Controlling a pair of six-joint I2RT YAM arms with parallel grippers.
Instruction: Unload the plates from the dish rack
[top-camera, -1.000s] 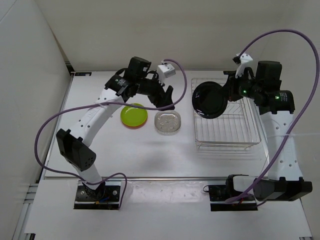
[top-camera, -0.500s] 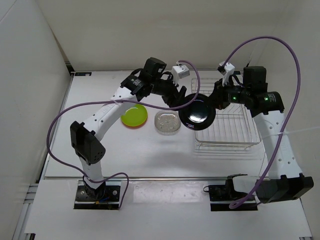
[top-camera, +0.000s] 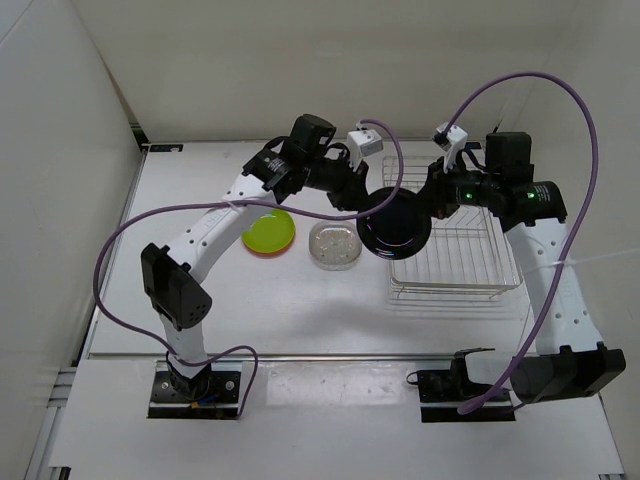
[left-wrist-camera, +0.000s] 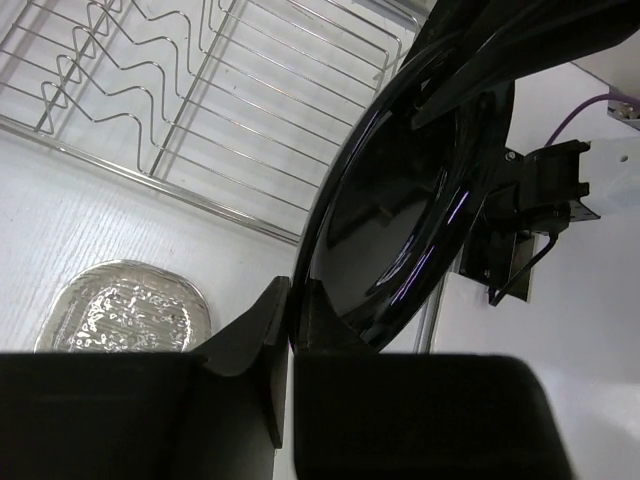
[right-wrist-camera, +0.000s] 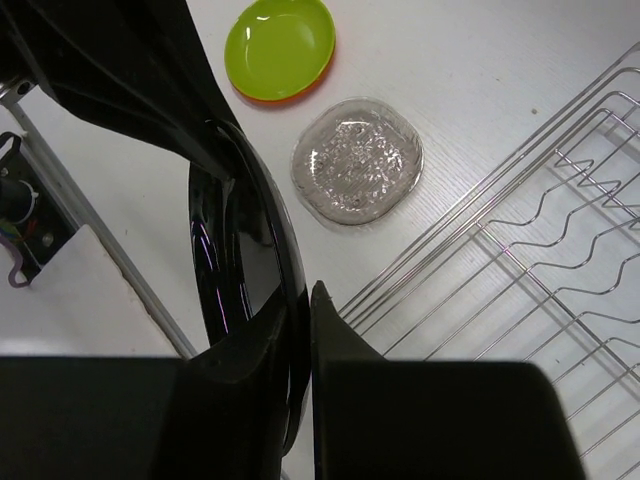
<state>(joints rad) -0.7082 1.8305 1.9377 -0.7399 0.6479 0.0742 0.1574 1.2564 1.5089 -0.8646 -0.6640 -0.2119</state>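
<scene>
The lime green plate (top-camera: 268, 231) lies below and to the left in the top view. Next, my left gripper carries the black plate (top-camera: 397, 225) down onto it, then releases it.
The black plate (top-camera: 397, 225) hangs on edge in the air over the left end of the dish rack (top-camera: 470, 265), held from both sides. My left gripper (top-camera: 365, 205) is shut on its left rim, and the left wrist view shows the rim pinched between the fingers (left-wrist-camera: 296, 295). My right gripper (top-camera: 432, 208) is shut on the opposite rim (right-wrist-camera: 305, 300). On the table left of the rack lie the clear plate (top-camera: 336, 244) and the lime green plate (top-camera: 268, 231), which is stacked on the orange one (top-camera: 262, 252). No plates stand in the rack.
Purple cables (top-camera: 520, 85) loop above both arms. A side wall (top-camera: 60, 200) runs along the table's left edge. The rack's raised wire side (left-wrist-camera: 200, 190) lies just below the held plate.
The right arm carried the black plate left, out over the rack's end. The left arm swung right to meet it, and its open jaws closed on the rim.
</scene>
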